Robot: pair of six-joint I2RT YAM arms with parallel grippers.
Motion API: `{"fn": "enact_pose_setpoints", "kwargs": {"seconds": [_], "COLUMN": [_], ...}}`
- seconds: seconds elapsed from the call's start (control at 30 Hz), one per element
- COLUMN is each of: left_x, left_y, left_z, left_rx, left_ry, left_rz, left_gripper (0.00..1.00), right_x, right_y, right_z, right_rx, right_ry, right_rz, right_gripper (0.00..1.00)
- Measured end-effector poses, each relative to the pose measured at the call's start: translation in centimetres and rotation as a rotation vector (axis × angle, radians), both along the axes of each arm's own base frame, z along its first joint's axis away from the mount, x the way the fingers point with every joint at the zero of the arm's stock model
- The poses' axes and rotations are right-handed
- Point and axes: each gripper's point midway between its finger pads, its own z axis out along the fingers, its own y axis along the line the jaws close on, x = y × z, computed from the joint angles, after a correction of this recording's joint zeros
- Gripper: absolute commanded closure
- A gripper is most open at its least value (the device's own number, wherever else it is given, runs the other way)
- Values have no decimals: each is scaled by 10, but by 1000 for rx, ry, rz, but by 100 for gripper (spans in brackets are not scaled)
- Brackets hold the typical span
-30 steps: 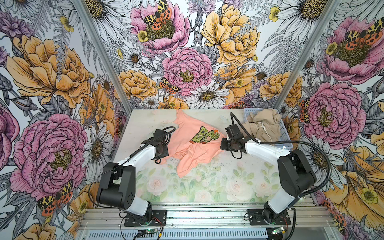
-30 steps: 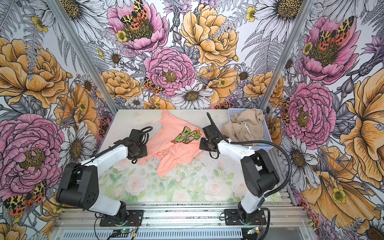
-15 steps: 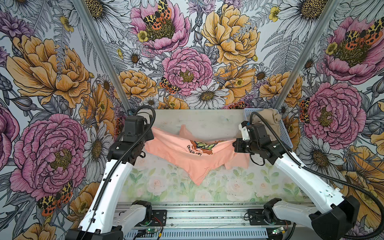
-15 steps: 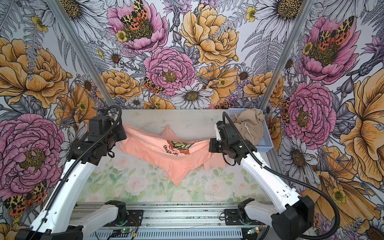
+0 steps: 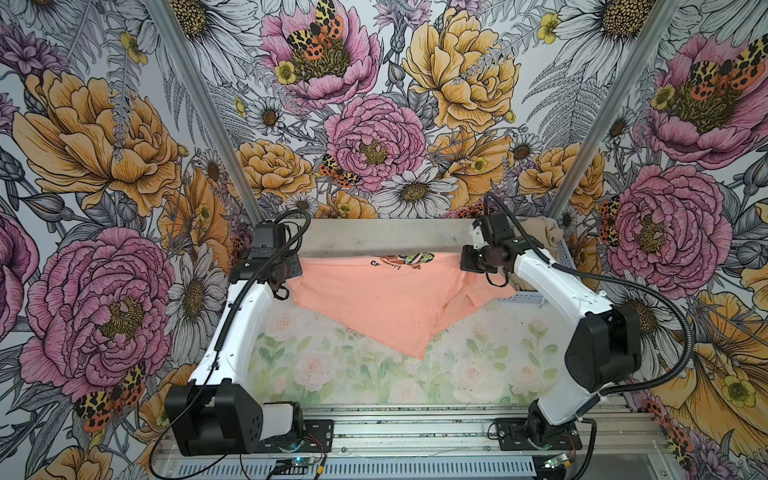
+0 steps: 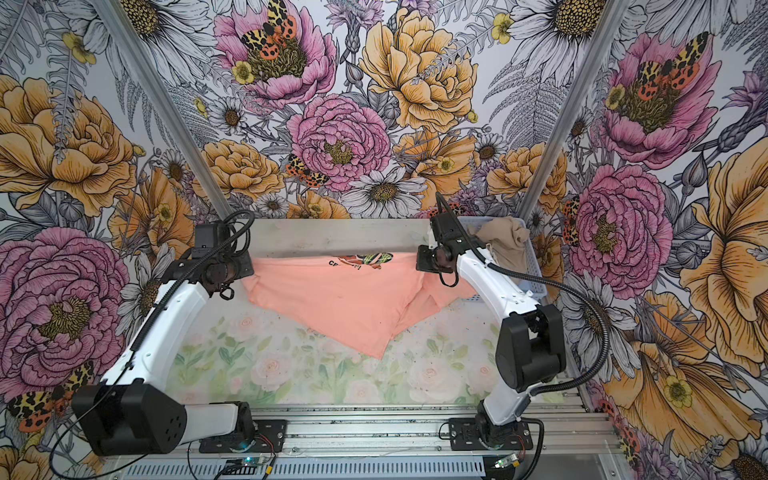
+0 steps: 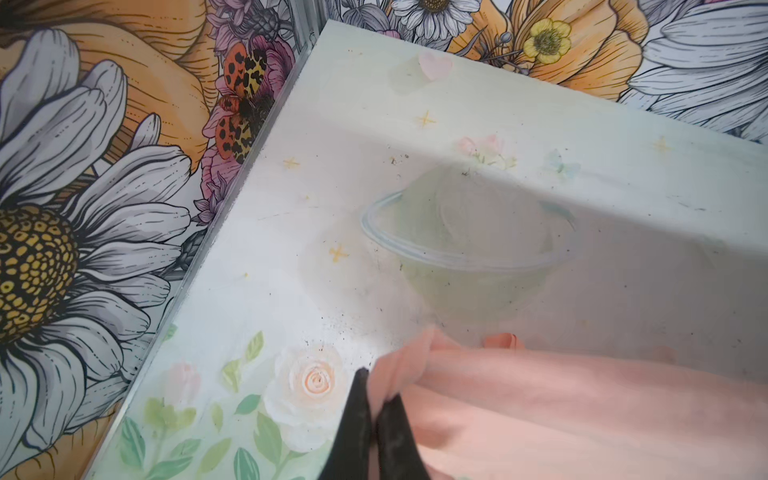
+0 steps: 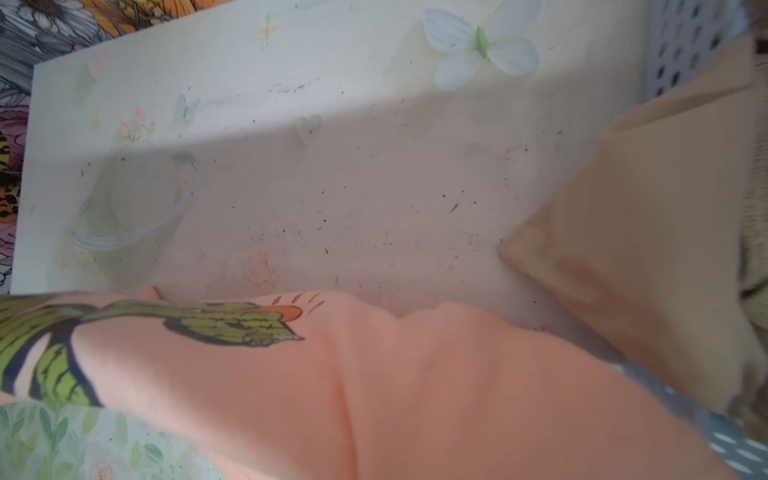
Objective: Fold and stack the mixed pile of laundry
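Observation:
The shirt's end reaches the basket's near edge. I should next move my right gripper down and away from the basket and let go of the shirt's corner on the tabletop.
The peach-pink T-shirt (image 5: 382, 299) (image 6: 340, 299) hangs stretched between my two grippers over the back half of the table, its green print (image 5: 409, 259) along the top edge. Its lower point drapes onto the table. My left gripper (image 5: 286, 272) (image 6: 245, 274) pinches one upper corner; in the left wrist view its black fingers (image 7: 361, 415) are shut on a fold of the shirt (image 7: 582, 415). My right gripper (image 5: 467, 262) (image 6: 419, 259) holds the opposite corner. In the right wrist view the shirt (image 8: 415, 395) hides its jaws. The beige shorts (image 5: 540, 232) (image 6: 503, 241) (image 8: 644, 249) lie heaped in the basket.
The light blue perforated basket (image 5: 519, 297) (image 6: 532, 291) (image 8: 681, 45) stands at the back right corner, just behind my right arm. Floral walls close in the table (image 5: 374, 374) on three sides. A metal rail (image 5: 415, 428) runs along the front edge.
A second ago the shirt lay crumpled on the table with both grippers low at it. Both arms have since lifted it, pulled it taut and carried it toward the back.

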Motion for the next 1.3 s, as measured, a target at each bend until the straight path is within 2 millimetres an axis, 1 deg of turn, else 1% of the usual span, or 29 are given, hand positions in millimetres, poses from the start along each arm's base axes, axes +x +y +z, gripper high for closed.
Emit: {"fn": "enact_pose_setpoints", "kwargs": {"seconds": [0.07, 0.13, 0.17, 0.2, 0.23, 0.27, 0.33, 0.4, 0.43, 0.5, 0.53, 0.6, 0.63, 0.77, 0.8, 0.83, 0.87, 0.97, 1.07, 1.17, 1.23, 1.3], "left_x": [18, 41, 55, 69, 80, 95, 112, 114, 110, 99, 87, 60, 47, -13, -25, -46, -60, -95, -118, -134, -147, -154], "left_y": [8, 17, 22, 26, 29, 31, 29, 24, 19, 5, -7, -38, -59, -158, -176, -198, -211, -238, -260, -280, -293, -303], "left_z": [-3, -6, -8, -10, -12, -18, -32, -50, -59, -70, -79, -88, -90, -87, -87, -89, -92, -106, -127, -148, -167, -177], "left_rx": [11, 19, 24, 25, 24, 14, -14, -51, -64, -85, -101, -123, -131, -167, -181, -197, -207, -224, -204, -173, -133, -104], "left_ry": [6, 5, 3, -2, -2, -5, -5, 19, 38, 64, 85, 116, 125, 129, 131, 140, 151, 206, 284, 361, 429, 466], "left_rz": [6, 16, 20, 26, 28, 29, 29, 38, 37, 21, 9, -37, -77, -309, -358, -430, -474, -573, -658, -728, -776, -812], "left_gripper": [100, 100, 87, 62, 50, 41, 23, 11, 9, 7, 7, 9, 10, 24, 26, 29, 32, 36, 40, 43, 45, 47], "right_x": [0, 2, 3, 5, 7, 11, 17, 20, 21, 23, 24, 20, 16, -7, -13, -20, -25, -42, -56, -66, -70, -72], "right_y": [11, 22, 27, 31, 35, 39, 43, 41, 40, 36, 34, 29, 27, 15, 11, 8, 4, -6, -14, -20, -22, -24], "right_z": [-13, -24, -29, -33, -36, -40, -44, -44, -43, -40, -37, -30, -26, -8, -5, -3, 0, 0, -5, -12, -16, -19], "right_rx": [3, 9, 13, 16, 20, 21, 25, 24, 20, 19, 15, 14, 15, 24, 27, 30, 33, 37, 38, 34, 30, 29], "right_ry": [33, 64, 78, 88, 95, 102, 104, 102, 98, 88, 80, 63, 56, 28, 23, 20, 16, 21, 37, 58, 69, 79], "right_rz": [20, 35, 39, 41, 42, 40, 31, 12, 12, -6, -11, -17, -18, -26, -30, -32, -35, -45, -54, -63, -64, -64], "right_gripper": [100, 100, 100, 100, 99, 92, 74, 61, 58, 52, 50, 47, 45, 44, 43, 43, 43, 42, 41, 41, 41, 40]}}
